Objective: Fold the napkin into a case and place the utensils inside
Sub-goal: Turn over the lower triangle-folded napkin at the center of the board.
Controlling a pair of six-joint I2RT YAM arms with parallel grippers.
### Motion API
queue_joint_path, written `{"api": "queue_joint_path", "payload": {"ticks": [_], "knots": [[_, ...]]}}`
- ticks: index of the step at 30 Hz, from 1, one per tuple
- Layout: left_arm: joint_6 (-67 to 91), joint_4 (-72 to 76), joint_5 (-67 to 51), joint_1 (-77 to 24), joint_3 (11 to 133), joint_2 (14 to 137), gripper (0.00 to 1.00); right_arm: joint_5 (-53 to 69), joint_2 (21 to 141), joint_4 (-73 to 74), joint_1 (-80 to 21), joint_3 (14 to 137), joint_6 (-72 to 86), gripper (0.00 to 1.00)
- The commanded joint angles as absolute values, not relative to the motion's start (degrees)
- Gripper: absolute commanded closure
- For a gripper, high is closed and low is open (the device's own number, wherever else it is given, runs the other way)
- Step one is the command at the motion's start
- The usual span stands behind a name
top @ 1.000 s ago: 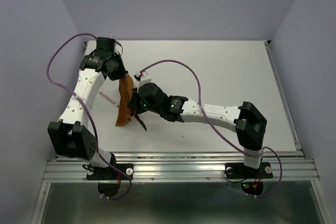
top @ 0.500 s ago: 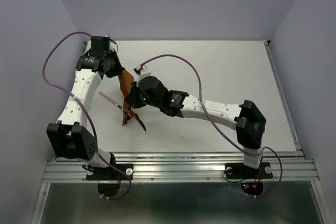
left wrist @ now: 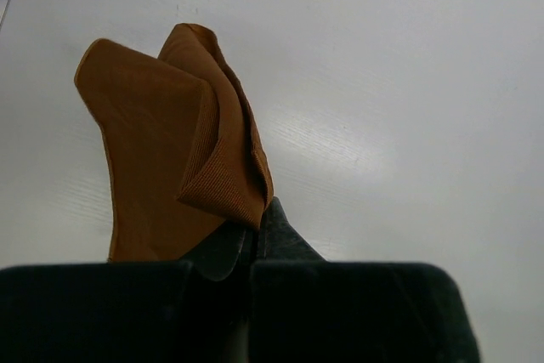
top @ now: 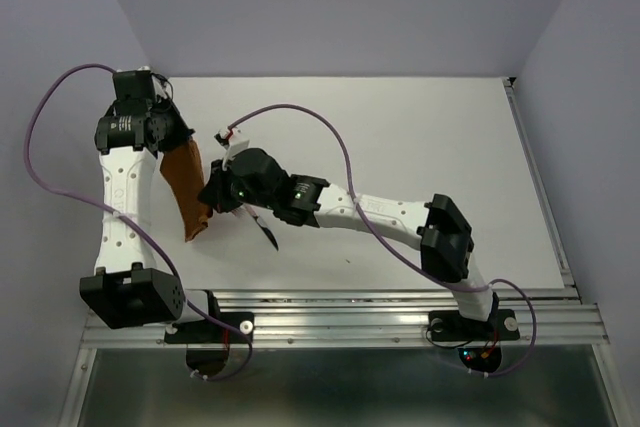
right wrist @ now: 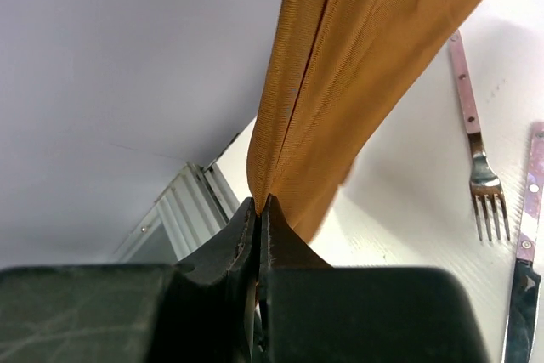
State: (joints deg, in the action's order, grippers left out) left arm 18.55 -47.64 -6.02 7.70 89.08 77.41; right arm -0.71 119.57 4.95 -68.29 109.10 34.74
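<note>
I need to carry the napkin point(top: 186, 192) to the bare table below my left gripper and to its right in the top view, lower it and release it, because the table there is clear of utensils.
The rust-orange napkin point(top: 186, 192) hangs folded above the left part of the table, held between both grippers. My left gripper point(top: 170, 139) is shut on its upper end, where the cloth point(left wrist: 170, 142) bunches in a fold just past the fingertips point(left wrist: 285, 235). On the lower edge my right gripper point(top: 210, 199) is shut, and the cloth point(right wrist: 365, 65) rises from its jaws in two pressed layers. The utensils lie on the table: a fork point(right wrist: 478, 167) and a knife point(right wrist: 527, 252) with pinkish handles. From above the knife's dark pointed end point(top: 268, 235) and part of its pinkish handle show beside the right arm.
The left wall point(top: 60, 67) stands close to the left arm. A metal rail point(top: 340, 322) runs along the near edge of the table. Purple cables point(top: 330, 137) loop over both arms. White tabletop point(top: 430, 147) stretches to the right.
Both grippers have carried the napkin to the left, away from the table's middle and toward the left wall. The knife's dark end stayed where it lay.
</note>
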Motion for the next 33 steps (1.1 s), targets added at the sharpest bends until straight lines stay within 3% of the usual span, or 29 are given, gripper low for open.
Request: {"api": "queue_joint_path", "payload": {"ticks": [1,6,11,12,20,33], "knots": [[19.6,-31.8,-3.7,5.5,91.4,78.4,1.00,5.1,114.3,7.8,-72.4,102.9,36.2,0.99],[22.7,-28.7,-0.6,-3.6,90.3,81.8,1.00,2.0,108.2,5.4,-69.4,90.7,38.1,0.99],[27.7,-21.7,3.9,-18.3,87.8,90.3,1.00,-3.1,95.3,-0.6,-64.1,64.0,43.3,0.99],[28.1,-20.8,4.5,-18.4,88.1,92.3,1.00,-3.2,95.3,-0.6,-63.3,63.9,43.3,0.99],[31.3,-19.4,7.8,-32.3,98.0,111.7,1.00,-7.6,76.4,-1.7,-57.9,37.2,48.2,0.99],[32.4,-22.3,9.0,-40.0,112.5,126.2,1.00,-9.8,62.8,-0.1,-56.5,21.4,54.1,0.99]]}}
